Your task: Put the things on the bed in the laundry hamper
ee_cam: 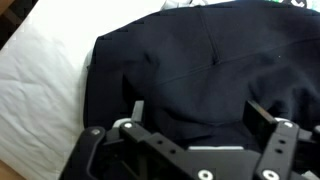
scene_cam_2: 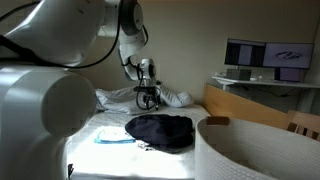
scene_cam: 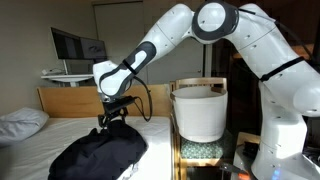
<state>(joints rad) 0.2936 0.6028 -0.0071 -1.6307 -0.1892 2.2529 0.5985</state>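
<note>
The crumpled cloth is already below my gripper's open fingers, so I need to lower my gripper into the dark navy garment (scene_cam: 100,153) next, onto the fold there.
A dark navy garment (scene_cam: 100,153) lies crumpled on the white bed (scene_cam: 30,148). It also shows in an exterior view (scene_cam_2: 160,130) and fills the wrist view (ee_cam: 200,70). My gripper (scene_cam: 112,118) hovers just above the garment's far edge, fingers pointing down. In the wrist view the gripper (ee_cam: 198,112) is open, with the dark cloth between and below the fingers and nothing held. The white laundry hamper (scene_cam: 197,110) stands beside the bed. Its rim fills the near corner in an exterior view (scene_cam_2: 255,150).
A white pillow (scene_cam: 22,121) lies at the head of the bed. A light blue item (scene_cam_2: 113,138) lies on the sheet next to the garment. A desk with monitors (scene_cam_2: 265,58) stands behind the wooden bed frame (scene_cam_2: 250,103).
</note>
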